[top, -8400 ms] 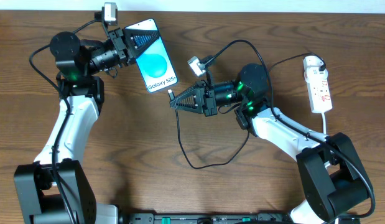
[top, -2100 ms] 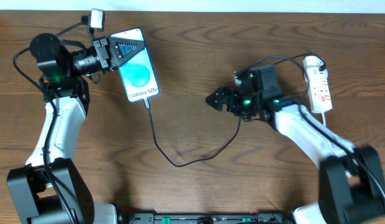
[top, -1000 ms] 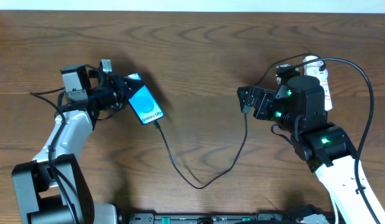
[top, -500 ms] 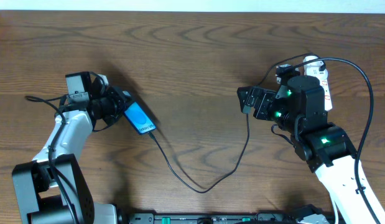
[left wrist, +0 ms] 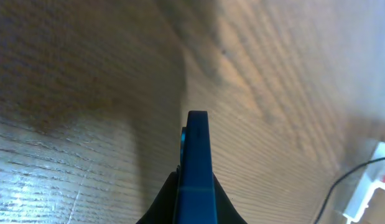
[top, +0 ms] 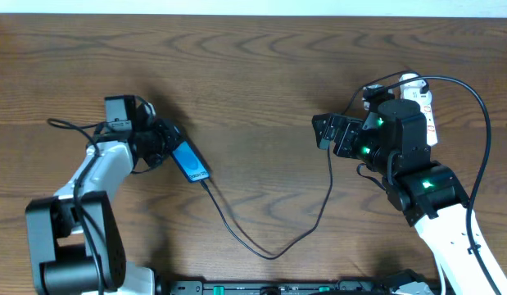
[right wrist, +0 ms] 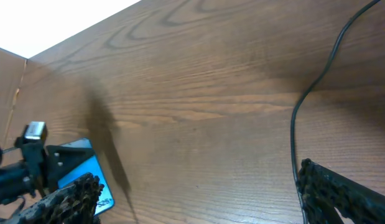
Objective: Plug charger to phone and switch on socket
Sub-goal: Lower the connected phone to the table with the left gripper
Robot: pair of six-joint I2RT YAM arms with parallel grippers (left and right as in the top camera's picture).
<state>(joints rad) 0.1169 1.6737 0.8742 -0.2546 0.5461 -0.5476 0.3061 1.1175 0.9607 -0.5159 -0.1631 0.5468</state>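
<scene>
My left gripper lowers the phone (top: 191,161) onto the bare wood below and lets go there next, since the charger is already plugged into its end.
My left gripper (top: 173,147) is shut on the phone (top: 191,161), which stands tilted on its long edge above the wood at the left. In the left wrist view the phone (left wrist: 197,163) shows edge-on, blue, between my dark fingers (left wrist: 162,202). The charger (top: 269,254), a thin black cable, is plugged into the phone's lower end and loops forward, then rises to my right arm. My right gripper (top: 322,131) hangs open with nothing in it; it points left at the phone (right wrist: 84,174). The socket (top: 414,83) lies behind my right arm, mostly hidden.
The brown wooden table (top: 253,74) fills the scene. The charger cable (right wrist: 311,87) runs past my right gripper's right finger (right wrist: 341,190). The white power strip (left wrist: 374,186) shows at the left wrist view's right edge, with a dark cable (left wrist: 332,198) beside it.
My left arm has carried the phone slightly right and toward the front, turning it further onto its edge. The cable loop has shifted right with it. The right arm has moved away to the right and opened its gripper.
</scene>
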